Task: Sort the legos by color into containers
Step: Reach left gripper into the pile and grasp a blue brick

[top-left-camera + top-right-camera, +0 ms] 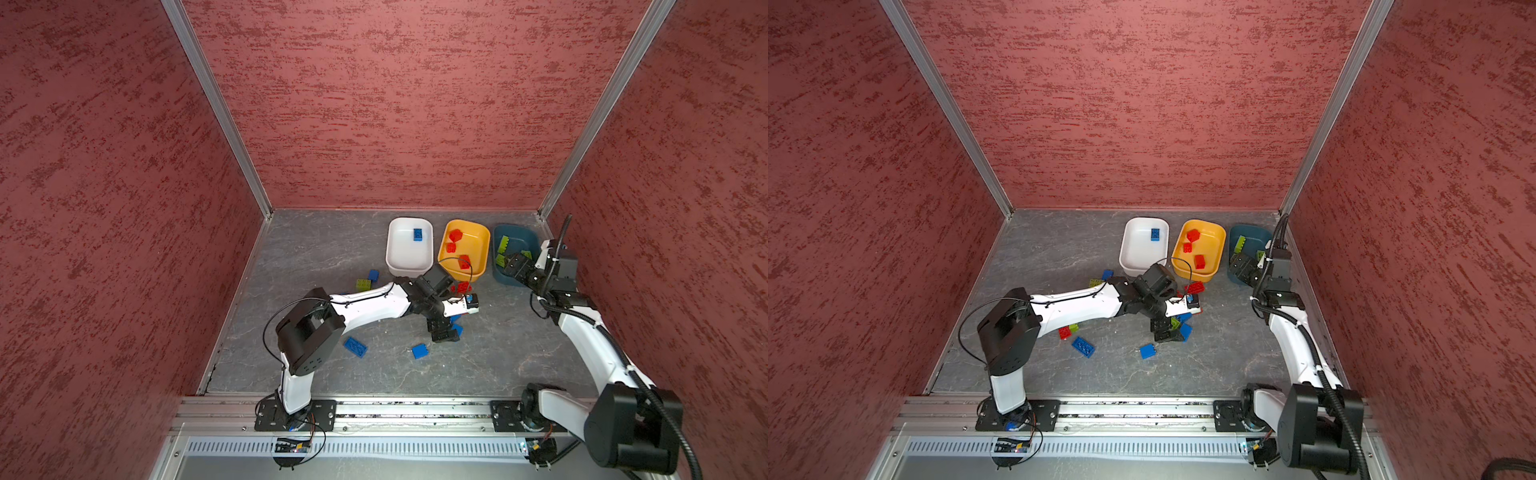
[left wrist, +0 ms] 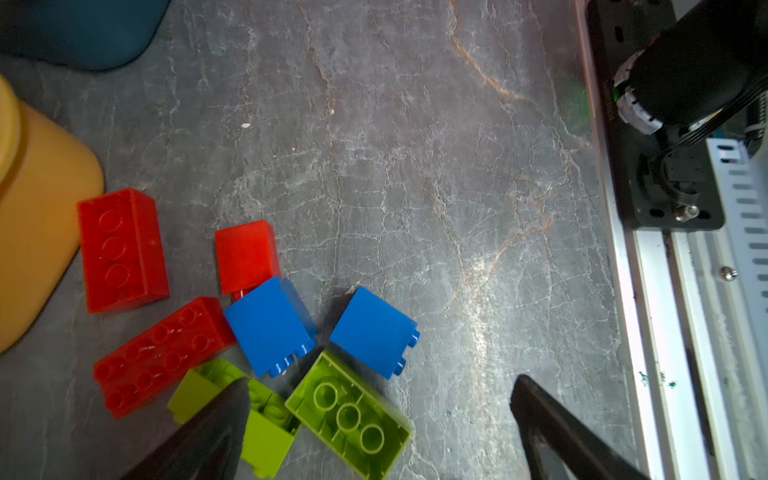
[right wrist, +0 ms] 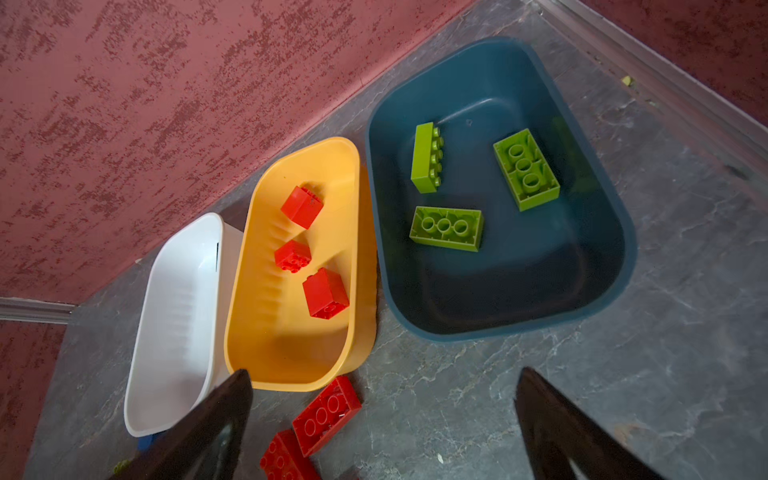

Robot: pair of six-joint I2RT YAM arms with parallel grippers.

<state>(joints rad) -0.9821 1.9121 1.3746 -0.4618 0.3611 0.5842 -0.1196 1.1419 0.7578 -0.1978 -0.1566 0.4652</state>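
Note:
My left gripper needs to go past the upside-down green lego and down onto the blue lego (image 1: pixel 456 329) (image 2: pixel 372 330) next to it, because its studded side faces open floor with room for my fingers.
Three containers stand in a row at the back: a white tub (image 1: pixel 409 262) holding one blue lego (image 1: pixel 418 235), a yellow-orange tub (image 3: pixel 291 353) with three red legos (image 3: pixel 325 293), and a dark teal tub (image 3: pixel 519 291) with three lime green legos (image 3: pixel 446 228). My left gripper (image 2: pixel 382 380) is open, low over a floor cluster of red, blue and green legos. An upside-down green lego (image 2: pixel 349 415) lies between its jaws, and one finger (image 2: pixel 216 424) overlaps a second green lego (image 2: pixel 266 436). My right gripper (image 3: pixel 384 374) hangs open and empty above the near end of the teal tub (image 1: pixel 515 237).
Loose blue legos (image 1: pixel 355 347) (image 1: pixel 419 351) lie nearer the front rail. A green lego (image 1: pixel 363 284) and a blue lego (image 1: pixel 373 275) sit before the white tub. Two red legos (image 3: pixel 326 415) lie against the yellow-orange tub. Red walls enclose three sides.

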